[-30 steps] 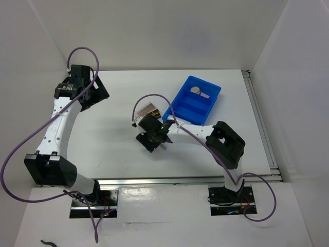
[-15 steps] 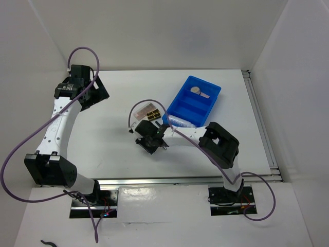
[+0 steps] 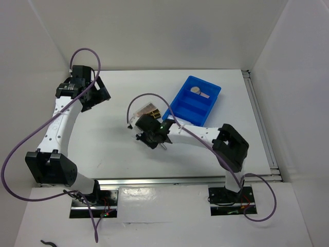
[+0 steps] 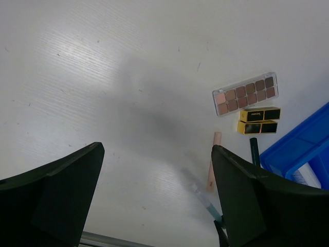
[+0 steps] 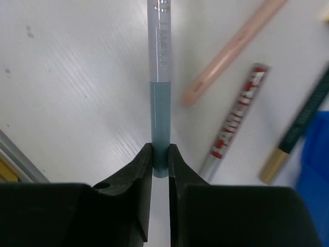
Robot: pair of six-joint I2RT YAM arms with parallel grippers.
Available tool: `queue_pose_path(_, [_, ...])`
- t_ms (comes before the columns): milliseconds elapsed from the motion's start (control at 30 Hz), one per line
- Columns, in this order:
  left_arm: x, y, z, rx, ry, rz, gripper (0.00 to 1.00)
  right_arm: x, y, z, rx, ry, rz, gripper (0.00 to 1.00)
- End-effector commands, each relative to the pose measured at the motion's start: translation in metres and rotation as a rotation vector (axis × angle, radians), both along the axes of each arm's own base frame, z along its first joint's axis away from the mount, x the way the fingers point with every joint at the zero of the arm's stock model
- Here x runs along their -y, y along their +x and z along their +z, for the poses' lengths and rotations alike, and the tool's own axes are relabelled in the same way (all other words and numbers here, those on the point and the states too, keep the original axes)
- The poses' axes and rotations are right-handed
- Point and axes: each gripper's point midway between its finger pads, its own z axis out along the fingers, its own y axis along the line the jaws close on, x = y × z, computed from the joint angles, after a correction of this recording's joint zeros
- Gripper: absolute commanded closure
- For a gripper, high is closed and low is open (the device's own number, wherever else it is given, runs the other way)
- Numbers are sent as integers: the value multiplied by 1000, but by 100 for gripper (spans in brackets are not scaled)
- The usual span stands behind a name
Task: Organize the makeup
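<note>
The robot's right gripper will swing outward over the blue bin's empty middle section (image 3: 187,112), which lies to the gripper's right in the top view, and let go of the thin pencil there.
My right gripper (image 5: 160,154) is shut on the teal end of a thin pencil (image 5: 160,103) with a clear cap, which points straight away from the fingers over the white table. Beside it lie a pink pencil (image 5: 231,49), a silver pencil with red lettering (image 5: 234,123) and a dark green pencil with a gold end (image 5: 300,123). In the top view the right gripper (image 3: 149,131) hangs just left of the blue bin (image 3: 195,100). A palette of brown squares (image 4: 245,93) and two black-and-gold boxes (image 4: 259,121) lie behind. My left gripper (image 4: 154,195) is open and holds nothing, far left (image 3: 95,92).
The blue divided bin (image 4: 298,149) holds a round compact (image 3: 195,89) in its far compartment. White walls close in the table at the back and both sides. A metal rail (image 3: 180,180) runs along the near edge.
The right gripper's jaws have closed onto the teal pencil. The right wrist dipped toward the table and came back up a little. The left arm has barely moved.
</note>
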Motion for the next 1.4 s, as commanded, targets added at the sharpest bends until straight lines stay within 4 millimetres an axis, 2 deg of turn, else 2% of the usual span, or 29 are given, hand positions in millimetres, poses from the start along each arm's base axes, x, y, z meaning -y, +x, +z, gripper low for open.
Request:
queue_pose_path(0, [6, 6, 5, 18, -28, -34, 0, 0, 40, 97, 194, 113, -74, 93])
queue_pose_path(133, [7, 14, 6, 14, -40, -20, 0, 41, 83, 126, 349, 78, -179, 93])
queue_pose_path(167, [7, 14, 6, 14, -40, -20, 0, 58, 99, 127, 366, 56, -224, 94])
queue_pose_path(233, [12, 16, 7, 22, -60, -37, 0, 83, 118, 131, 417, 10, -273, 94])
queue_pose_path(267, [13, 16, 7, 22, -67, -43, 0, 105, 132, 132, 434, -13, -318, 94])
queue_pose_path(333, [17, 19, 6, 25, -84, -57, 0, 126, 147, 132, 466, -29, -354, 94])
queue_pose_path(367, [19, 20, 4, 27, -87, -72, 0, 145, 159, 137, 482, -33, -381, 94])
queue_pose_path(433, [23, 23, 6, 40, -103, -86, 0, 162, 171, 142, 503, -23, -420, 94])
queue_pose_path(600, [23, 24, 4, 43, -97, -93, 0, 200, 187, 123, 480, -45, -460, 94])
queue_pose_path(800, [21, 20, -11, 7, -85, -93, 0, 215, 187, 88, 424, -75, -462, 94])
queue_pose_path(1000, [17, 15, -28, -37, -72, -80, 0, 212, 178, 56, 356, -87, -438, 94])
queue_pose_path(1167, [17, 22, -32, -49, -67, -86, 0, 219, 182, 40, 328, -104, -463, 94])
queue_pose_path(1200, [17, 22, -32, -49, -67, -86, 0, 219, 182, 36, 317, -105, -470, 88])
queue_pose_path(1300, [17, 24, -33, -51, -67, -86, 0, 219, 187, 43, 335, -98, -488, 74])
queue_pose_path(1367, [17, 25, -36, -60, -67, -86, 0, 223, 191, 48, 341, -98, -512, 60])
